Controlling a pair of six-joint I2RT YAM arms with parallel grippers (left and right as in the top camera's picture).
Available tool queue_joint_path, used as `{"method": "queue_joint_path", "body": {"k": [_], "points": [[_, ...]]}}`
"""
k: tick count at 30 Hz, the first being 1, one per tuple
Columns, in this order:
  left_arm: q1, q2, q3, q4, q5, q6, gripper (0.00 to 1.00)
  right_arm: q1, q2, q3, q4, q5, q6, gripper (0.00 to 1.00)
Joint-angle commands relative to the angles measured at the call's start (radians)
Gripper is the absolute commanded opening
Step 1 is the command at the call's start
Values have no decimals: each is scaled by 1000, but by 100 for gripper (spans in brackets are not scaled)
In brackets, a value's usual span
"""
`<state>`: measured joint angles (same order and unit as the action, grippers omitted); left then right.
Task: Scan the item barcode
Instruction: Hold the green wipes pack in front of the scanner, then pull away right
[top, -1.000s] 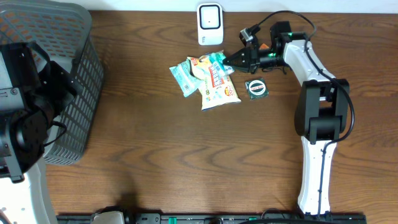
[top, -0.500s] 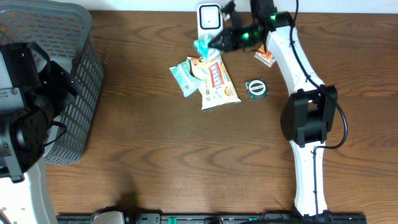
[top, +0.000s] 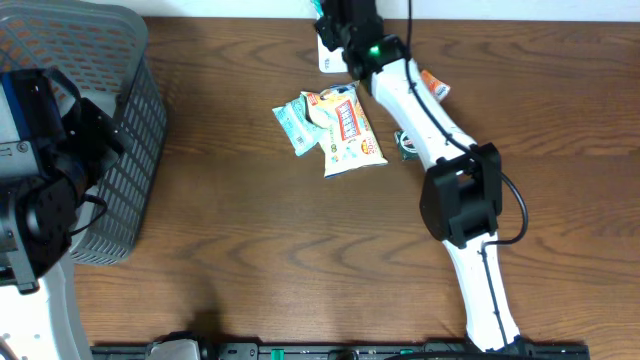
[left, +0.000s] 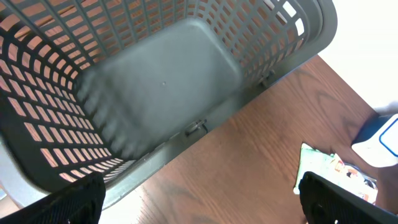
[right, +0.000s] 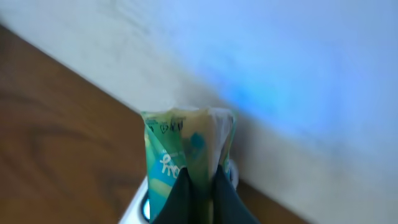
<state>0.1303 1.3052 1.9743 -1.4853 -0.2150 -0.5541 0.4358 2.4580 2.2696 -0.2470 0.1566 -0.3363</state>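
My right gripper will next swing right in the overhead view, past the orange packet, lower to the bare tabletop and release.
A green snack packet (right: 186, 146) stands pinched between the black fingers of my right gripper (right: 200, 180), which is shut on it. Just under the packet shows the white edge of the scanner (right: 134, 213) with a blue glow. From overhead, my right gripper (top: 338, 22) is over the white scanner (top: 328, 60) at the table's far edge, and only a teal corner of the packet (top: 320, 8) shows. My left gripper (left: 208, 205) is open and empty, hovering beside the grey basket (left: 155, 93).
A pile of snack packets (top: 338, 125) lies just in front of the scanner. An orange packet (top: 436, 86) and a square green packet (top: 404, 146) lie by the right arm. The grey basket (top: 100, 110) fills the left side.
My right arm has swung left and toward the far edge, carrying the green packet from beside the pile to over the scanner. The left arm has not moved.
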Motion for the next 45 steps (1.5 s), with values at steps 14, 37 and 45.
{"method": "queue_joint_path", "body": {"k": [14,37,45], "points": [[5,1,7,-3,-3,-9,98,-29,3,-133,97,121,-163,1],[5,1,7,-3,-3,-9,98,-79,-147,-129,-32,219,-63,1],[5,1,7,-3,-3,-9,98,-354,-211,-129,-406,218,93,1]]}}
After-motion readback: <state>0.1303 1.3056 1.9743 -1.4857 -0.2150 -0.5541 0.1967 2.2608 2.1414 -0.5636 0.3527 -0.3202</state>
